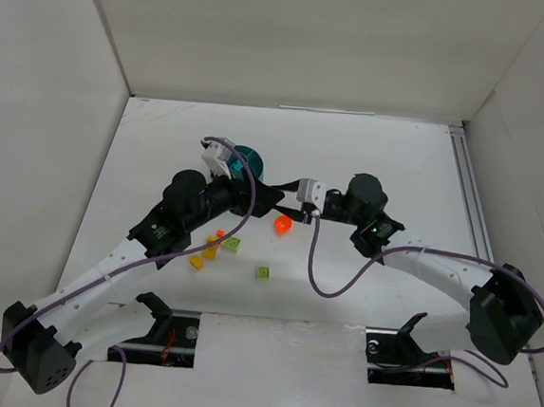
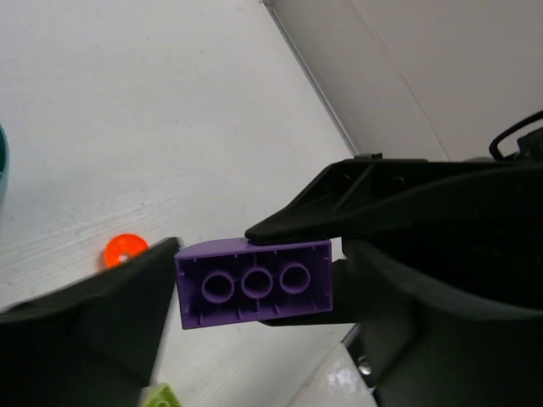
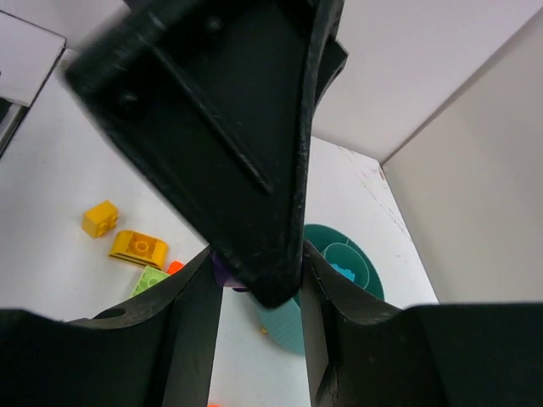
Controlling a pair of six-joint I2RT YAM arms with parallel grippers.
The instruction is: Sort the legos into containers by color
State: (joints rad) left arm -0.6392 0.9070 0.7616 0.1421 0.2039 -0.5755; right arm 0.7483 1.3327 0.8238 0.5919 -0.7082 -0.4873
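Observation:
Teal fills the hollow of the teal dish. My right gripper needs to move the purple brick left in the top view, then down over the teal dish's outer ring [image 3: 318, 235].
My right gripper [image 1: 272, 200] is shut on a purple brick [image 2: 253, 285] by its long sides and holds it above the table, hollow underside towards the left wrist camera. My left gripper [image 1: 293, 207] meets it head-on. One right finger [image 2: 373, 199] lies on the brick's upper long side and the other shows under it. In the right wrist view my right gripper [image 3: 259, 292] straddles a left finger, with a sliver of the purple brick [image 3: 222, 273] behind. The teal dish [image 1: 250, 154] sits just beyond, a teal brick [image 3: 344, 273] in its well.
The orange-red round piece [image 1: 282, 225] lies on the table under the grippers and also shows in the left wrist view [image 2: 125, 250]. Yellow bricks [image 1: 211, 248] [image 1: 196, 263], an orange one [image 1: 220, 234] and lime ones [image 1: 233, 245] [image 1: 262, 272] lie nearer. White walls enclose the table.

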